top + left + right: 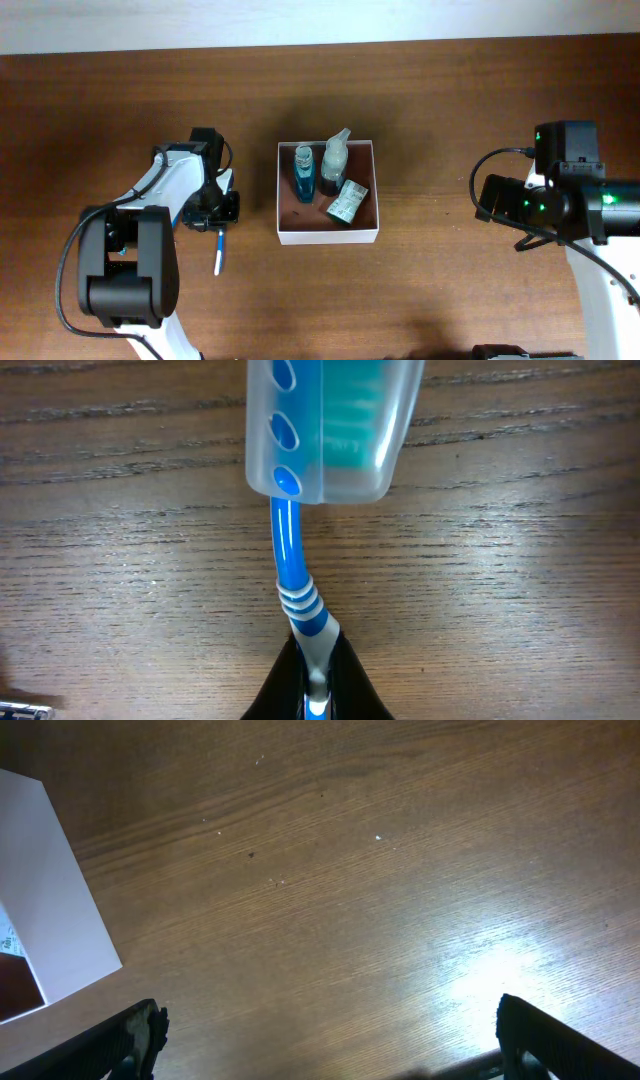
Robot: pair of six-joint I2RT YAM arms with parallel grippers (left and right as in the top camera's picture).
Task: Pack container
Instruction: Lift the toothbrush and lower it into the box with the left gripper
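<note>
The box bottom beside the green packet [346, 203] is bare, so I should raise my left gripper, move it to the right in the overhead view and lower the toothbrush there.
The container [329, 236] is a square white-walled box with a reddish-brown inside, at the table's middle. It holds a blue bottle [304, 172], a grey spray bottle [334, 160] and a green packet [346, 203]. My left gripper [221, 211] is left of the box, shut on the handle of a blue and white toothbrush [218, 250]. In the left wrist view the jaws [316, 690] clamp the handle [294, 570], and a clear cap [330, 430] covers the brush head. My right gripper [330, 1040] is open and empty, far right of the box, whose white corner [55, 910] shows.
The dark wooden table [450, 280] lies all around the box. The left arm's base [125, 270] stands at the front left, and the right arm's body [565, 200] at the far right with its cable [485, 190].
</note>
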